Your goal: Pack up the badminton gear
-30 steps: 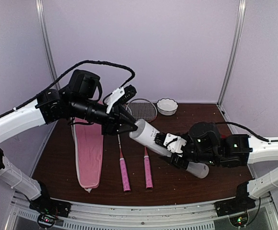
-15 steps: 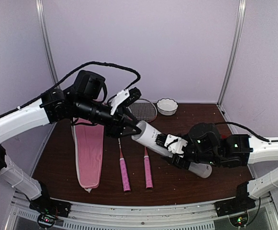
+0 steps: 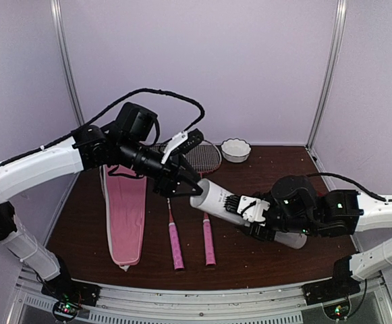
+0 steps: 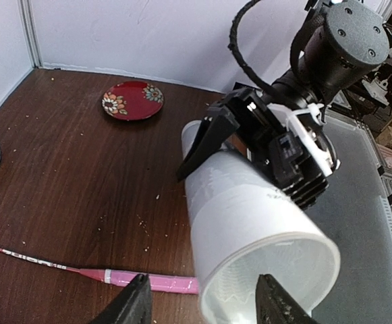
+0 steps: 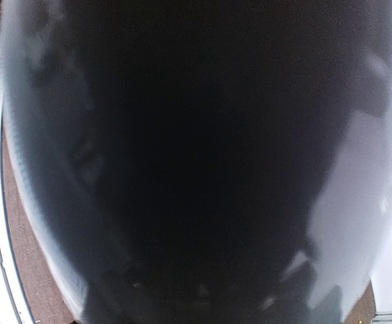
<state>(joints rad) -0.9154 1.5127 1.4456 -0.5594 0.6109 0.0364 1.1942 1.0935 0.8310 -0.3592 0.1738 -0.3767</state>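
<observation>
My right gripper should move outward next, turning the tube, then lower and release it on the bare tabletop [image 3: 265, 166] beside the small white bowl.
The long white tube [image 3: 249, 212] lies slanted above the table, its open mouth up-left. My right gripper [image 3: 244, 210] is shut on its middle; the left wrist view shows those fingers [image 4: 212, 138] clamping the tube [image 4: 243, 216]. My left gripper [image 3: 184, 181] is open and empty just before the mouth, its fingertips [image 4: 140, 290] apart. Nothing [image 4: 253, 287] shows inside the mouth. Two rackets with pink handles [image 3: 175, 246] [image 3: 209, 244] lie on the table. The pink cover [image 3: 127, 209] lies to their left. The right wrist view is filled by the dark tube wall [image 5: 196, 162].
A small white bowl [image 3: 236, 150] stands at the back, by the racket heads [image 3: 202, 156]. A red patterned dish [image 4: 133, 100] sits on the table near the wall in the left wrist view. Metal frame rails run along the table's near edge [image 3: 196, 297].
My left arm has swung right and forward, following the tube's mouth. The right gripper has carried the tube a little to the right and lower.
</observation>
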